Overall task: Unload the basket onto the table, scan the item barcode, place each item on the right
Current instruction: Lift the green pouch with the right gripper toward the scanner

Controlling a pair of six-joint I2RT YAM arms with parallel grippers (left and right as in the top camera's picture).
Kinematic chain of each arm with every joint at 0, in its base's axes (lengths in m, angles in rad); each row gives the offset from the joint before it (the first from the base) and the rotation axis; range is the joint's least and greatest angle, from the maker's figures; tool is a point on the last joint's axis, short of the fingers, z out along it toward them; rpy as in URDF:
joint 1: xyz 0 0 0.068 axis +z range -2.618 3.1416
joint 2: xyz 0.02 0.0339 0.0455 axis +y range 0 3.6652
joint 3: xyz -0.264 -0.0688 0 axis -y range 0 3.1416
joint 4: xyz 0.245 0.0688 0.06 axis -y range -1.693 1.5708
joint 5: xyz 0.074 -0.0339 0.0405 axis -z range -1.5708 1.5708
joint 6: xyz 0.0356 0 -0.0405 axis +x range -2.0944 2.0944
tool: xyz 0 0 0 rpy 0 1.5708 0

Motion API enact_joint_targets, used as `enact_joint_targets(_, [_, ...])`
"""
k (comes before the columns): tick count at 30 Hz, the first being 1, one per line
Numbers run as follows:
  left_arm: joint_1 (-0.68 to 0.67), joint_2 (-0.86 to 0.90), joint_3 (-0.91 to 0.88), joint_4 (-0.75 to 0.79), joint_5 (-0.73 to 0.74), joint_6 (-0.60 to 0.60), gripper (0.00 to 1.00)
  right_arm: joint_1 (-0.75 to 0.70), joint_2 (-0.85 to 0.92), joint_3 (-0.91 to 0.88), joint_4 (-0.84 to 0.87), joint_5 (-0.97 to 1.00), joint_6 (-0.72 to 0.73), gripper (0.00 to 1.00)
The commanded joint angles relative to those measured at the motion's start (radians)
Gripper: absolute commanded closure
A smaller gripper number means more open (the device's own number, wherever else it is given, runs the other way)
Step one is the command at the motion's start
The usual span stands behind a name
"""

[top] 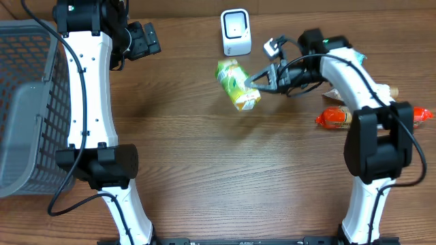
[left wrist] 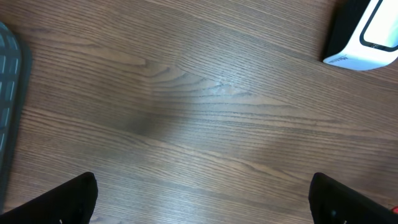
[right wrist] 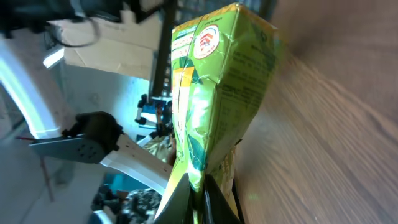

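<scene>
My right gripper should go up, then back and down to the bare wood in front of the scanner, as the packet can be released there.
A green snack packet [top: 237, 84] hangs just below the white barcode scanner [top: 236, 32] at the table's back. My right gripper [top: 259, 79] is shut on the packet's right edge. In the right wrist view the packet [right wrist: 217, 87] fills the centre, with my right gripper [right wrist: 200, 198] pinching its crimped seam. My left gripper [top: 144, 39] stands open at the back left, over bare wood. Its fingertips [left wrist: 68, 200] sit far apart in the left wrist view with nothing between them, and the scanner's [left wrist: 367, 37] corner shows at the top right.
A grey mesh basket [top: 24, 102] stands at the left edge. Behind the right arm lie a red packet [top: 335, 118] and other items [top: 392, 92]. The basket's rim [left wrist: 9, 93] shows at the left of the left wrist view.
</scene>
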Motion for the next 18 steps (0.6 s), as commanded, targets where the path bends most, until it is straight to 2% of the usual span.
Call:
enact_joint_targets(1, [0.001,-0.015,0.019,0.002,0.002,-0.014,0.0,-0.024,-0.149,0.129,0.006,-0.114,0.031,0.96])
enact_joint_targets(9, [0.001,-0.015,0.019,0.002,0.002,-0.014,0.0,-0.097,-0.262,0.373,0.037,-0.114,0.133,0.96])
enact_joint_targets(18, [0.001,-0.015,0.019,0.002,0.002,-0.014,0.0,-0.109,-0.284,0.416,0.074,-0.114,0.162,0.96])
